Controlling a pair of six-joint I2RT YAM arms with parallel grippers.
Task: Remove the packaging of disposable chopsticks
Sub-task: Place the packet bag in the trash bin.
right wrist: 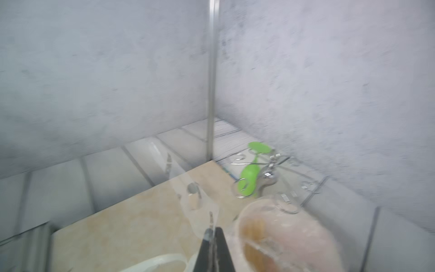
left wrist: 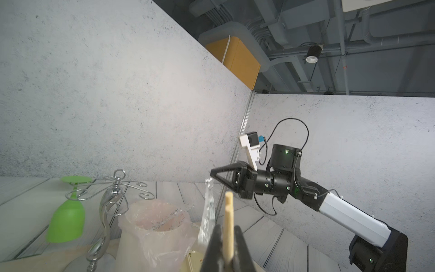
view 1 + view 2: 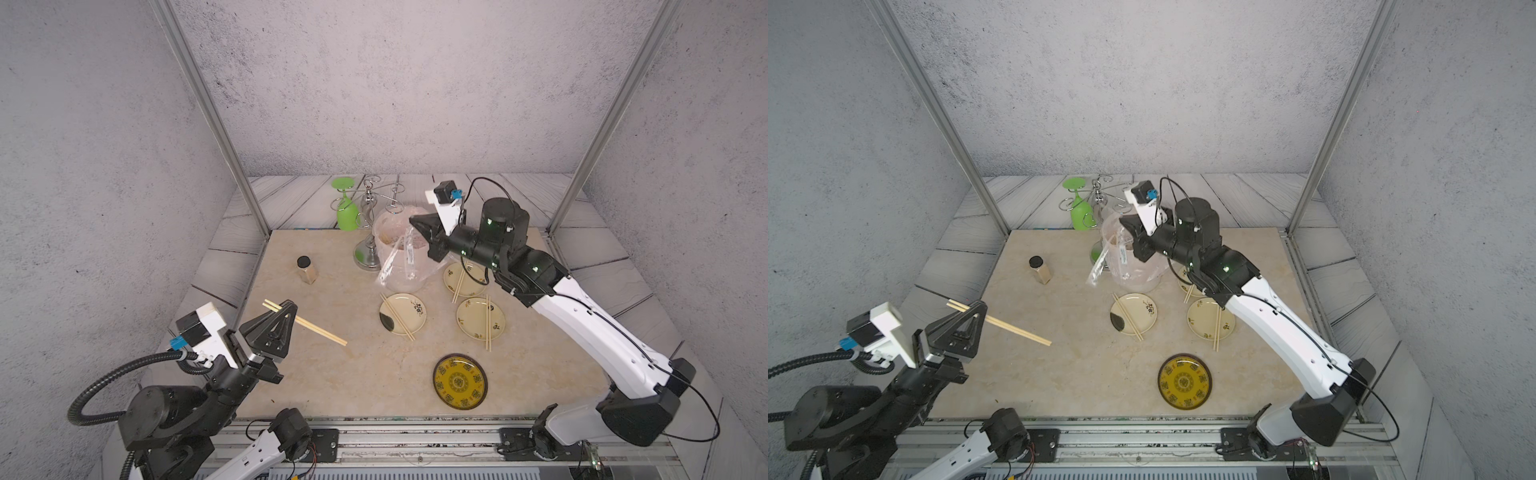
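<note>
The packaging (image 3: 409, 255) still hangs outside the bin's rim, so the robot's right gripper will next move outward and down over the opening of the bin to let it go.
My left gripper (image 3: 289, 306) (image 3: 979, 307) hovers at the front left, shut on a bare pair of disposable chopsticks (image 3: 320, 329) (image 3: 1021, 331) that points toward the table's middle. The left wrist view shows one stick end (image 2: 228, 212) pinched between that gripper's (image 2: 228, 232) jaws. My right gripper (image 3: 412, 221) (image 3: 1122, 220) is raised over the bag-lined bin (image 3: 401, 286) (image 3: 1133, 282), shut on the packaging (image 3: 409, 255) (image 3: 1123, 254), a translucent printed sleeve hanging from its tip (image 2: 208, 207). The right wrist view is blurred, with the sleeve (image 1: 211, 217) between the jaws of the right gripper (image 1: 213, 232).
Three cream plates (image 3: 411, 309) (image 3: 471, 276) (image 3: 471, 318) each carry bare chopsticks. A dark yellow-patterned plate (image 3: 460, 381) lies near the front. A black-capped bottle (image 3: 306, 271) stands left of the bin. Behind it a metal rack (image 3: 368, 232) holds an inverted green glass (image 3: 347, 212).
</note>
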